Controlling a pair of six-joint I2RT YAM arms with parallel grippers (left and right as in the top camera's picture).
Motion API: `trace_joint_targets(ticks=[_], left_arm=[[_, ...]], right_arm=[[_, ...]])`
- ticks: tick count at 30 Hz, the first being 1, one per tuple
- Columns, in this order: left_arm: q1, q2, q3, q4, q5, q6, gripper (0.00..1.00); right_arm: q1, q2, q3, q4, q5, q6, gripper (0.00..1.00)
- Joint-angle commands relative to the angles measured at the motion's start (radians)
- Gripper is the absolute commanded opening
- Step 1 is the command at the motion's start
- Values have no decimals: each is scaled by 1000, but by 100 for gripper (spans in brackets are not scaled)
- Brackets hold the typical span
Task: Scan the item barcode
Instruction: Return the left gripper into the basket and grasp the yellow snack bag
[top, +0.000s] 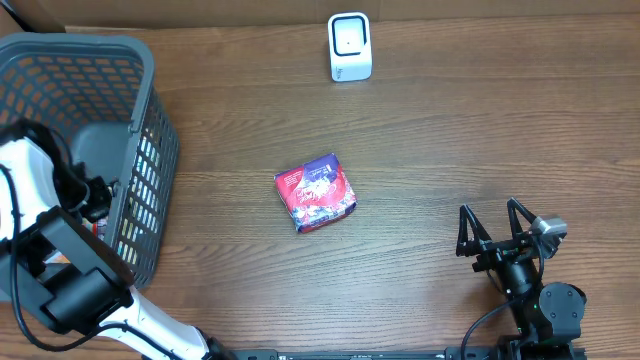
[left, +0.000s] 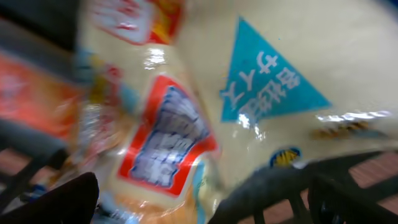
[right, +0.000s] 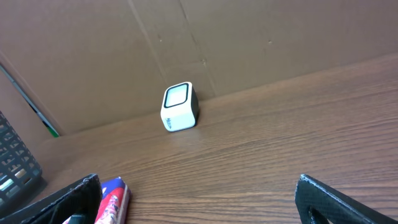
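Note:
The red-framed label shows between the open fingers of my left gripper. I should lower that gripper deeper into the grey basket (top: 150, 120) and close it on the cream packet.
A red and purple snack packet (top: 317, 192) lies flat mid-table; its end also shows in the right wrist view (right: 112, 199), beside the left finger. No barcode shows on it. The white scanner (top: 350, 47) (right: 179, 107) stands at the back edge. My right gripper (top: 495, 235) (right: 199, 205) is open and empty, well above the table to the packet's right. My left arm reaches into the grey basket (top: 150, 120). There my left gripper (left: 168, 186) stands open, fingers wide apart, right up against a blurred cream packet (left: 205, 93) with a blue triangle and a red-framed label.
The basket fills the table's left side, and its mesh wall (right: 15, 168) shows in the right wrist view. More orange wrappers (left: 31, 93) lie in it. A cardboard wall (right: 217, 37) closes off the back of the table.

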Motion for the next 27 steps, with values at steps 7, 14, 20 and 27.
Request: trace_joint_targets(ticks=[7, 14, 20, 27], left_arm=[[5, -1, -134, 103, -29, 69, 100], [20, 0, -143, 122, -127, 23, 100], [32, 11, -171, 152, -141, 16, 100], [32, 13, -218, 189, -182, -10, 94]], right_arm=[[5, -4, -11, 6, 0, 1, 100], [5, -4, -11, 6, 0, 1, 100], [5, -4, -11, 6, 0, 1, 100], [5, -4, -11, 6, 0, 1, 100]])
